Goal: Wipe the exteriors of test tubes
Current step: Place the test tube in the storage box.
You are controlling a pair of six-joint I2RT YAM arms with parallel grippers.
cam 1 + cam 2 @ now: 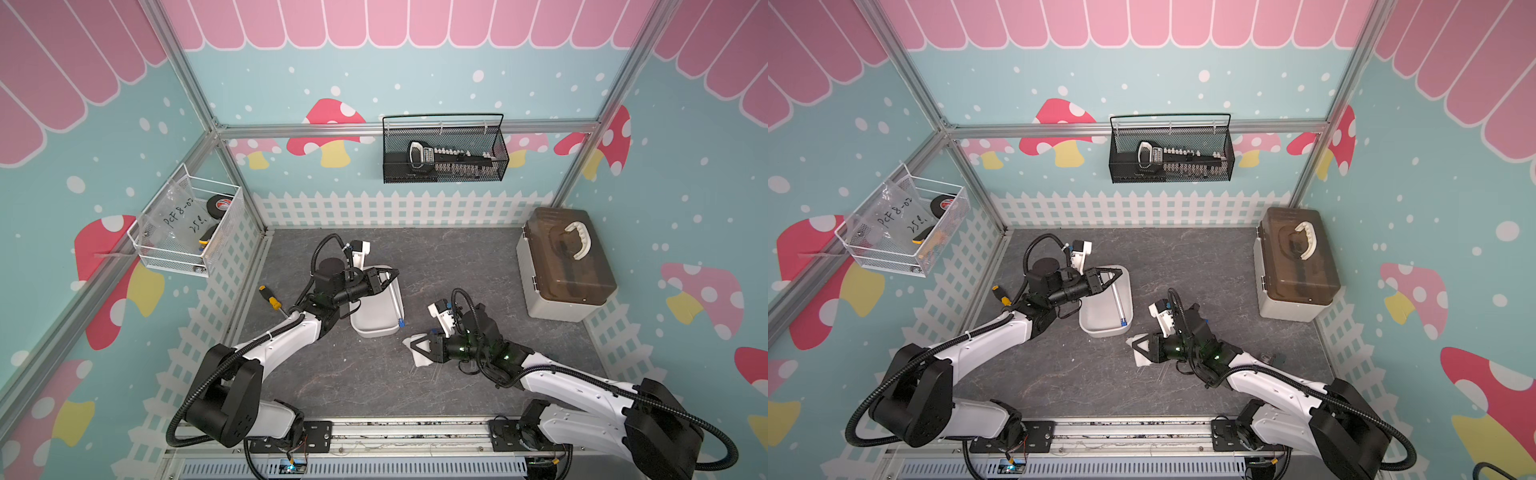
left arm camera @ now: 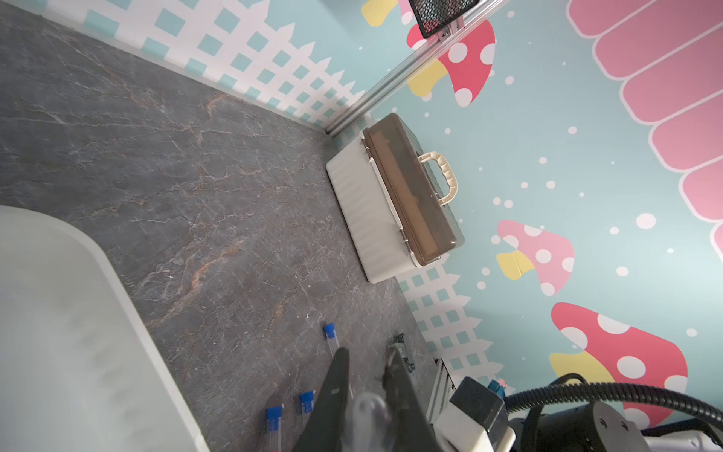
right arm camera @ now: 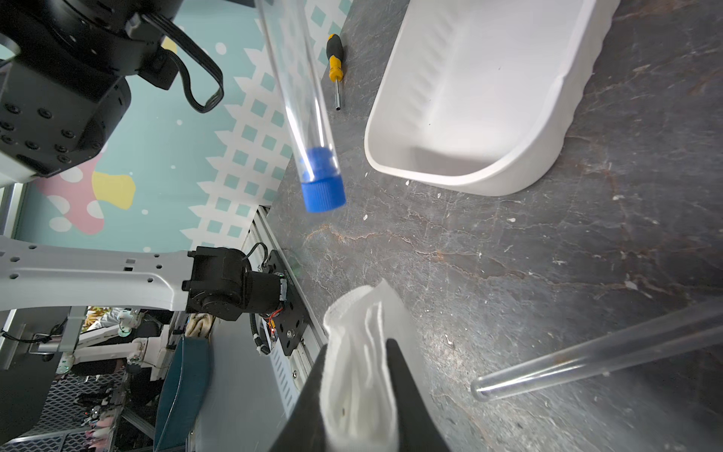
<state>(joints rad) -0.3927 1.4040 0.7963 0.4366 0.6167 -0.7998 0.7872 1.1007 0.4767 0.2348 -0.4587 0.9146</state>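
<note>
The clear test tube should go down cap-first onto the white tray's empty bottom below next, and my left gripper will let go of the test tube's rounded end there.
My left gripper (image 1: 391, 275) is shut on the rounded end of a clear test tube (image 1: 396, 303). The tube hangs slanted over the white tray (image 1: 374, 330) with its blue cap lowest; the right wrist view shows it close up (image 3: 303, 101). In the left wrist view the blurred tube end sits between the fingers (image 2: 340, 375). Three more capped test tubes (image 2: 331, 337) (image 2: 307, 403) (image 2: 274, 420) lie on the table near my right gripper (image 1: 415, 347). The right gripper is shut on a folded white cloth (image 3: 360, 352), just above the table. One lying tube (image 3: 587, 352) runs right beside it.
A yellow-and-black screwdriver (image 1: 270, 297) lies by the left wall behind my left arm. A beige storage box with a brown lid (image 1: 565, 266) stands at the back right. A black mesh basket (image 1: 444, 151) hangs on the back wall, and a white wire basket (image 1: 187, 226) on the left wall.
</note>
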